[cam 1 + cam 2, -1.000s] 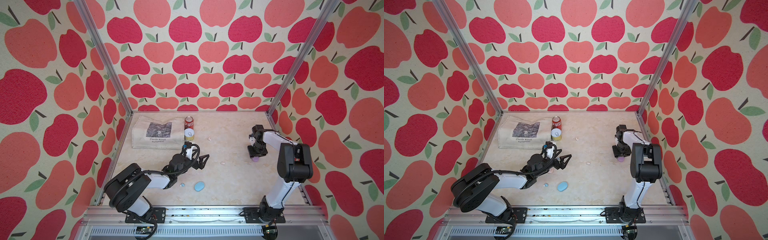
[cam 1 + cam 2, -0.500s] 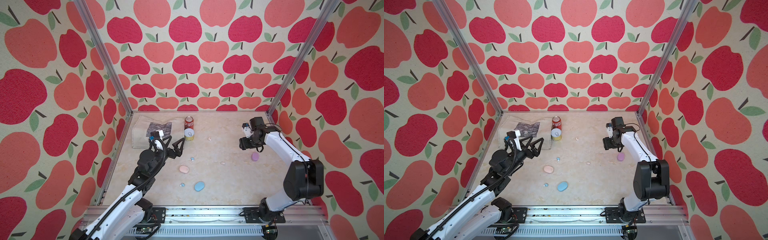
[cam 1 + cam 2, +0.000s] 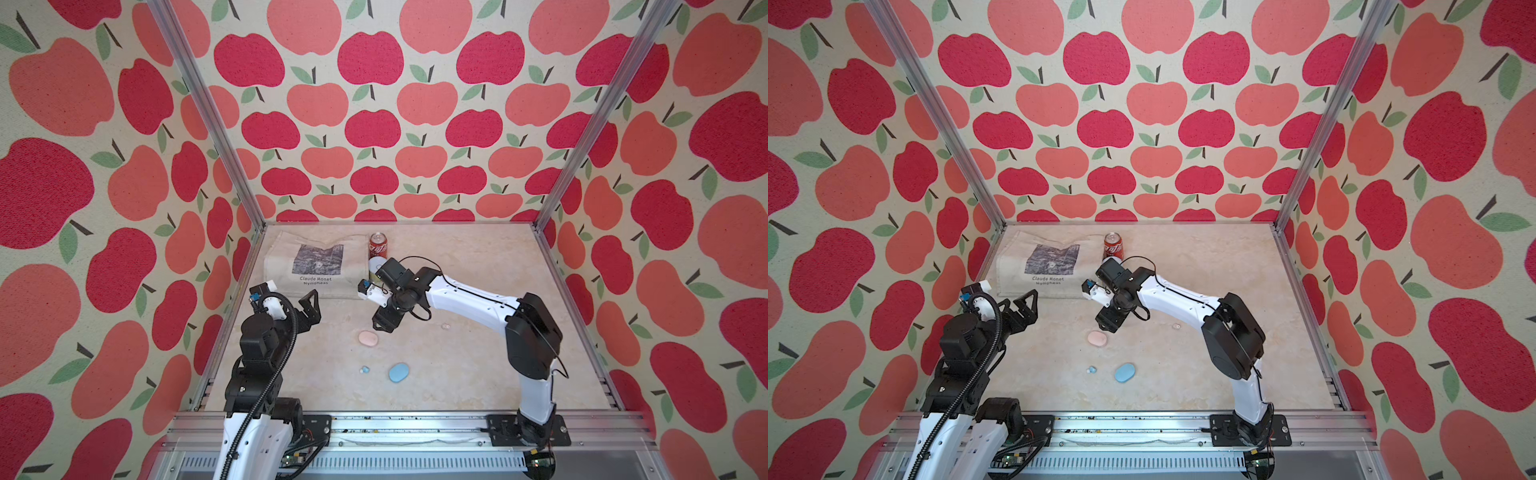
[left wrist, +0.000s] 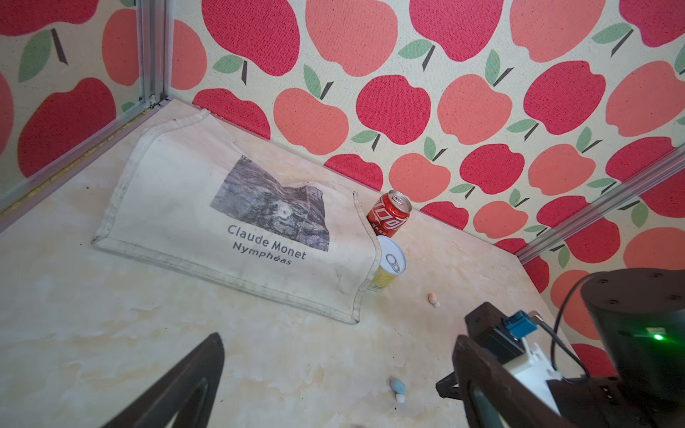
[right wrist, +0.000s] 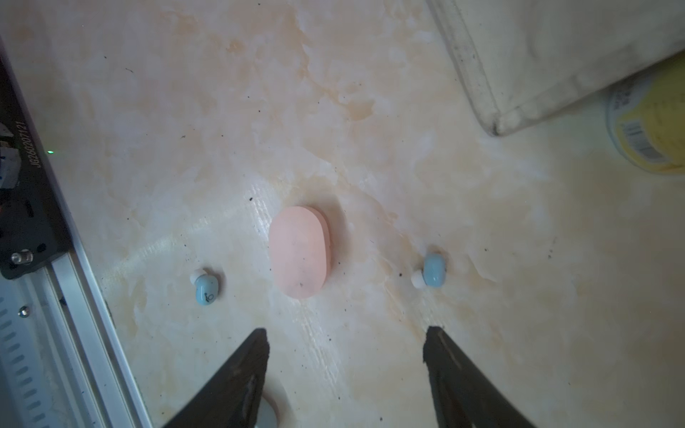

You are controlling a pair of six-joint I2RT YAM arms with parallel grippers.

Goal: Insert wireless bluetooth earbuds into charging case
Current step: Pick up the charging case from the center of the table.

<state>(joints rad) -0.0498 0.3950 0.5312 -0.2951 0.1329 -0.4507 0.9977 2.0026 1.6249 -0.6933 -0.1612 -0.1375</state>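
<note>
The pink case (image 3: 368,338) (image 5: 299,252) is narrow enough to fit between the open fingers of my right gripper, so I will lower that gripper toward it next and bring the fingers around the case's long sides.
A shut pink case (image 3: 368,338) (image 3: 1097,338) (image 5: 299,252) lies mid-table, a shut blue case (image 3: 399,372) (image 3: 1125,372) nearer the front. In the right wrist view two light blue earbuds (image 5: 207,287) (image 5: 432,271) flank the pink case. One of them (image 3: 365,369) lies beside the blue case. A pink bud (image 4: 433,298) lies near the cans, a pale one (image 3: 446,326) under the right arm. My right gripper (image 3: 384,323) (image 5: 344,355) hovers open just behind the pink case, holding nothing. My left gripper (image 3: 309,307) (image 4: 337,385) is raised at the left, wide open and empty.
A cream tote bag (image 3: 316,266) lies flat at the back left. A red can (image 3: 378,245) and a yellow can (image 4: 387,268) stand at its right edge, close behind the right wrist. The metal front rail (image 5: 74,296) borders the table.
The right arm left the purple case at the right and swung to the centre over the pink case, jaws widening. The left arm drew back to the left and rose, uncovering the pink case.
</note>
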